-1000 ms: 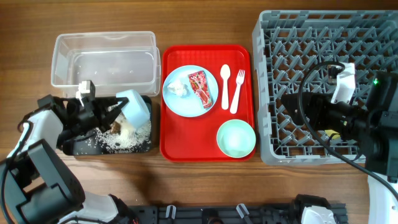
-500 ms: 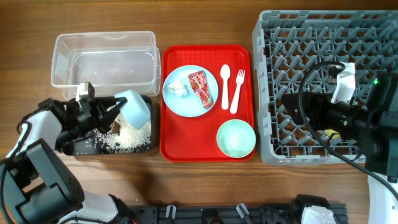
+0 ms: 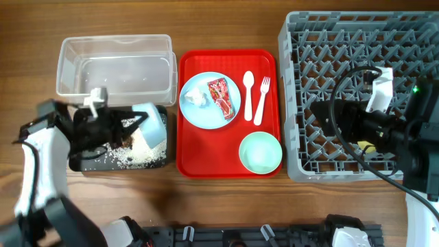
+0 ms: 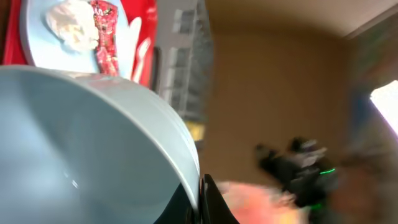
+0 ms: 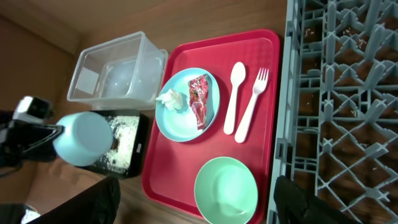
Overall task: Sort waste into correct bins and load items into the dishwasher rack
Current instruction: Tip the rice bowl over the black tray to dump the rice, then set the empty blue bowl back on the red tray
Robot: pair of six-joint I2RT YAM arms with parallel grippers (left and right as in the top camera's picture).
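Note:
Next I should turn the bowl upright and swing my left gripper down onto the red tray's bare near corner (image 3: 211, 150), which lies to its right in the overhead view.
My left gripper (image 3: 137, 122) is shut on the rim of the small light blue bowl (image 3: 152, 124) and holds it tipped on its side over the black tray (image 3: 88, 163), where white rice crumbs (image 3: 134, 155) lie. In the left wrist view the jaws (image 4: 199, 200) pinch the bowl's rim (image 4: 93, 143). The light blue plate (image 3: 209, 113) on the red tray holds the tissue (image 3: 197, 98) and the red wrapper (image 3: 221, 97). The spoon (image 3: 248, 92), fork (image 3: 262, 100) and pale green bowl (image 3: 260, 152) lie there too. My right gripper (image 5: 193, 202) is open above the rack's (image 3: 343, 48) left side.
The clear tub (image 3: 113, 65) stands behind the black tray. The red serving tray (image 3: 206, 161) sits between the bins and the rack. A bit of yellow (image 3: 365, 145) shows in the rack under my right arm. Wood table edge runs along the front.
My left arm has shifted a little right with the tipped bowl. The heap of rice and the brown scrap under the bowl now lie spread in the black tray. The right arm is still.

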